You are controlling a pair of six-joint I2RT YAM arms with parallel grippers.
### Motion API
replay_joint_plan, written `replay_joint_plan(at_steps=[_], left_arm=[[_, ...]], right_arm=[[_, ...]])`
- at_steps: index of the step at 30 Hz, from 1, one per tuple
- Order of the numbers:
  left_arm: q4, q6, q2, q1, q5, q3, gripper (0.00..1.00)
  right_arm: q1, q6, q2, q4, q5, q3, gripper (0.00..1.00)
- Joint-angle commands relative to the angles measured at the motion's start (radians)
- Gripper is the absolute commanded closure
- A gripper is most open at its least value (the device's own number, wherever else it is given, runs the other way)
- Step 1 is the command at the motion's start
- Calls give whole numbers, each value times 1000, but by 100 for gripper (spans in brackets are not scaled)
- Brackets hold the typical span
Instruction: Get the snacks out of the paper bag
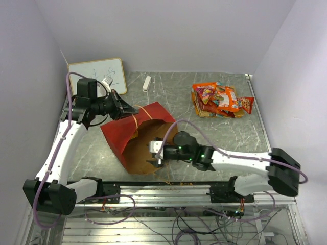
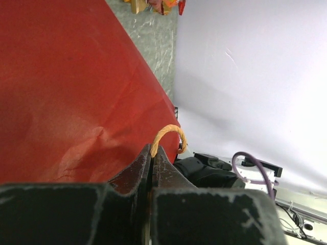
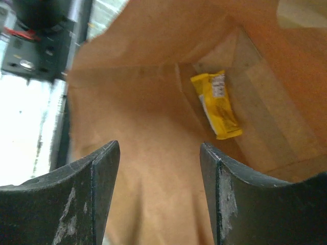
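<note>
The yellow packet's middle (image 3: 218, 106) is beyond my open fingers, so my right gripper will move deeper into the bag, to the left in the top view, onto it.
The red paper bag (image 1: 125, 133) lies on its side with its brown mouth toward the near edge. My left gripper (image 1: 132, 109) is shut on its tan cord handle (image 2: 171, 133) at the bag's upper edge. My right gripper (image 1: 155, 154) is open at the bag's mouth, pointing into the brown inside (image 3: 153, 102). One yellow snack packet (image 3: 215, 104) lies deep in the bag, ahead of and right of my open fingers (image 3: 104, 168). A pile of orange and red snack packets (image 1: 220, 100) lies on the table at the far right.
A white whiteboard (image 1: 98, 74) leans at the back left, with a white eraser (image 1: 147, 82) beside it. Grey walls close in on the left, back and right. The metal rail and cables run along the near edge.
</note>
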Motion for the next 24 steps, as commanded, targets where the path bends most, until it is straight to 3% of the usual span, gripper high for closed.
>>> replay_joint_plan(at_steps=[1, 7, 12, 24], left_arm=[[-65, 9, -25, -7, -31, 10, 93], [-133, 26, -42, -10, -53, 22, 93], [-204, 74, -54, -11, -69, 34, 93], [-253, 140, -65, -11, -37, 68, 93]], right_arm=[[11, -258, 155, 221, 126, 31, 35], [-4, -455, 413, 352, 147, 90, 33], [-53, -491, 571, 513, 111, 132, 32], [-65, -561, 848, 609, 77, 295, 32]])
